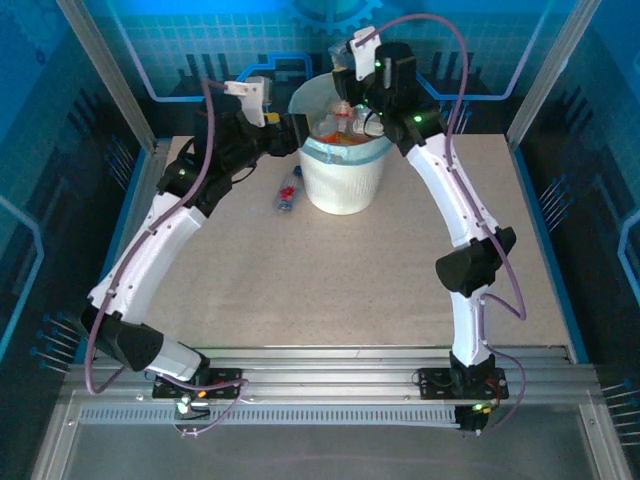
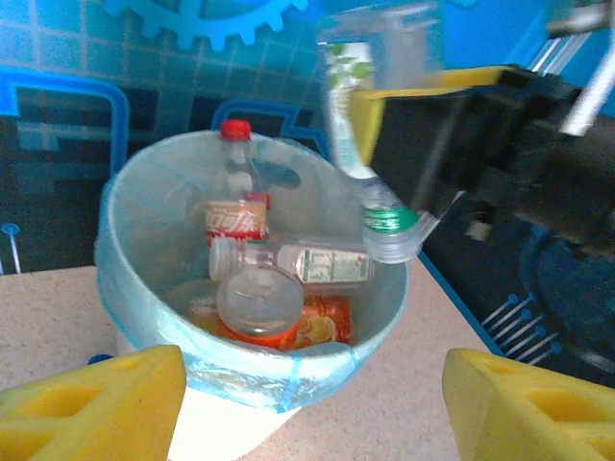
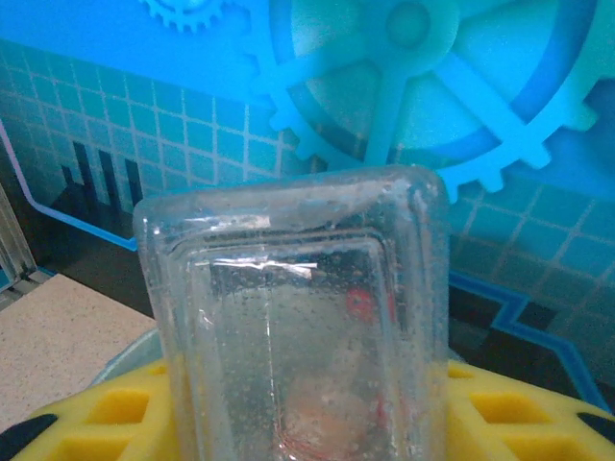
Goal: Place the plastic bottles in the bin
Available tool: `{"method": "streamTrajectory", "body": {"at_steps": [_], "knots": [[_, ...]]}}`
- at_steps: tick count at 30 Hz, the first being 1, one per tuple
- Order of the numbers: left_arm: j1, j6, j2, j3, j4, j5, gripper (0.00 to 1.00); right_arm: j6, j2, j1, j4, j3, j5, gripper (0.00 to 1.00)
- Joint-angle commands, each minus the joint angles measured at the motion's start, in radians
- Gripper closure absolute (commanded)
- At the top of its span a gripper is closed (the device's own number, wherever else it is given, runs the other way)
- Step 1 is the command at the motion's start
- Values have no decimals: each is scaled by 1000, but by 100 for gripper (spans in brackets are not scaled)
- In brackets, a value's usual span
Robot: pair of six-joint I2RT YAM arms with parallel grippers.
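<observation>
My right gripper holds the clear bottle with its cap end close to the bin's rim, so I should lower it toward the middle of the bin's opening and release the bottle there.
The white bin with a light-blue liner stands at the table's far middle. Inside the bin lie several plastic bottles: a red-capped cola one, one with a white and green label, an orange-labelled one. My right gripper is above the rim, shut on a clear bottle that hangs upside down, its green cap over the opening. My left gripper is at the bin's left side, its yellow fingers open and empty. Another bottle lies on the table left of the bin.
A blue backdrop wall rises right behind the bin, with metal frame posts at the corners. The speckled tabletop stretches between the bin and the arm bases.
</observation>
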Motion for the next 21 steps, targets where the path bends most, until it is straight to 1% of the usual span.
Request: {"method": "streamTrajectory", "body": {"at_steps": [1, 5, 7, 9, 12, 14, 17, 21], "knots": [[-14, 22, 3, 38, -30, 20, 28, 59, -28, 1, 152, -119, -43, 54], [-17, 19, -2, 24, -37, 12, 27, 124, -121, -15, 353, -383, -117, 53], [-19, 17, -6, 20, -38, 11, 28, 139, -159, -20, 419, -473, -127, 51], [-20, 18, -11, 16, -38, 8, 27, 148, -189, -25, 458, -537, -134, 48], [-22, 20, -12, 20, -39, 6, 27, 162, -216, -33, 469, -579, -149, 42], [-22, 21, -14, 24, -42, 8, 27, 166, -227, -34, 462, -581, -156, 36], [-25, 22, -19, 26, -42, 5, 27, 167, -242, -33, 455, -569, -167, 30], [-26, 26, -31, 22, -42, -2, 27, 171, -245, -33, 425, -516, -184, 27]]}}
